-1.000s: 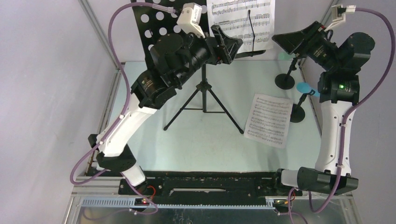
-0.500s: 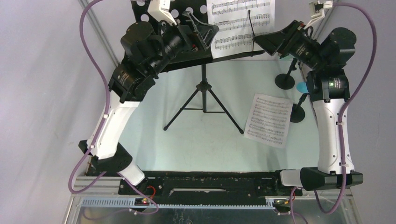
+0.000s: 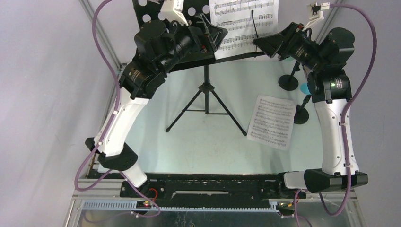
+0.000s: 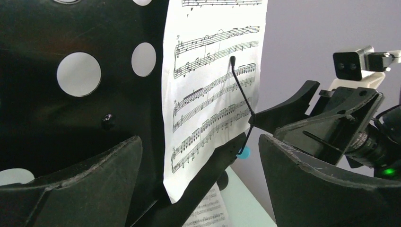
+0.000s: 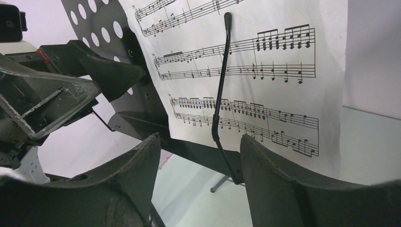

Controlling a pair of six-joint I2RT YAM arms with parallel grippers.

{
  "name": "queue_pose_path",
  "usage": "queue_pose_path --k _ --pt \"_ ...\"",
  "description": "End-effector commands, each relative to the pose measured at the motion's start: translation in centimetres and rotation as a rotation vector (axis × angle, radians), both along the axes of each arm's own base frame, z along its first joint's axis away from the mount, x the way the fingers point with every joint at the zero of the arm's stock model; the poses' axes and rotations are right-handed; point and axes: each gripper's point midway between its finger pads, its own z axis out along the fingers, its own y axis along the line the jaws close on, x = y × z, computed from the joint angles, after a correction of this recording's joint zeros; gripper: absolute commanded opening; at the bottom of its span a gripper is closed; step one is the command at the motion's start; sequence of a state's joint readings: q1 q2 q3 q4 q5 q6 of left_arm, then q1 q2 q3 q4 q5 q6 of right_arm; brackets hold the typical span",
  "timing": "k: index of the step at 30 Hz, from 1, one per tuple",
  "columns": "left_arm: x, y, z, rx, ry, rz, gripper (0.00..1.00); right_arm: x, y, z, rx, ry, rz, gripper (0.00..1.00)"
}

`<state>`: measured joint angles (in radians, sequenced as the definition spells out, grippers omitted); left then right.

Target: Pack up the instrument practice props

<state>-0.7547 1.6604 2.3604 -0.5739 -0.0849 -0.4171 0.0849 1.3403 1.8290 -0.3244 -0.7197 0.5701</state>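
I will move my left gripper along the music rack's desk toward the wire next, onto the page's edge, because that edge is clear of the wire between my open fingers.
The black tripod music rack [image 3: 206, 90] stands at the back of the table, its perforated desk [image 4: 47, 104] facing the arms. A white sheet-music page [image 3: 243, 21] rests on the desk's ledge under a thin wire retainer [image 5: 220, 85]. My left gripper [image 3: 216, 34] is open at the page's left edge, with the ledge and the page's lower corner between its jaws [image 4: 199, 142]. My right gripper [image 3: 263, 44] is open in front of the page's lower right, its jaws either side of the wire's foot [image 5: 199, 137]. Another page [image 3: 272, 122] lies flat on the table.
Two black round-based mic holders [image 3: 288, 82] [image 3: 300, 117] stand at the right, partly hidden behind the right arm. A blue toy microphone [image 3: 306, 88] shows between them. Grey walls close in on the left and right. The two grippers face each other closely across the desk.
The left arm swung left and back to the desk's ledge, and its jaws opened wider. The right gripper moved left, toward the page on the desk.
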Motion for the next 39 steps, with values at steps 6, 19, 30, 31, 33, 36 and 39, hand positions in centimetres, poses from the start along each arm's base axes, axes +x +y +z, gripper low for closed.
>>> queue_pose_path --k 6,19,30,31,33,36,39 --pt "0.8 0.4 2.0 -0.03 -0.076 0.023 1.0 -1.9 -0.1 1.4 -0.025 -0.073 0.003 0.7" --pt "2.4 -2.0 0.6 -0.024 -0.071 -0.042 1.0 -2.8 -0.1 1.8 -0.034 -0.088 0.005 0.7" --pt "2.8 -3.3 0.0 -0.021 -0.075 -0.091 0.82 -2.4 -0.1 1.5 -0.03 -0.078 0.002 0.7" --pt "2.8 -3.3 0.0 -0.026 -0.076 -0.093 0.81 -2.2 -0.1 1.5 -0.028 -0.076 0.0 0.7" --pt "3.1 -3.5 0.1 -0.04 -0.077 -0.1 0.77 -2.0 -0.2 1.6 -0.022 -0.079 -0.005 0.7" --pt "3.5 -3.9 0.1 -0.059 -0.076 -0.113 0.73 -1.5 -0.2 1.6 -0.007 -0.071 -0.014 0.7" --pt "3.9 -4.0 -0.2 -0.059 -0.071 -0.116 0.64 -1.1 -0.2 1.9 0.002 -0.075 -0.018 0.7"
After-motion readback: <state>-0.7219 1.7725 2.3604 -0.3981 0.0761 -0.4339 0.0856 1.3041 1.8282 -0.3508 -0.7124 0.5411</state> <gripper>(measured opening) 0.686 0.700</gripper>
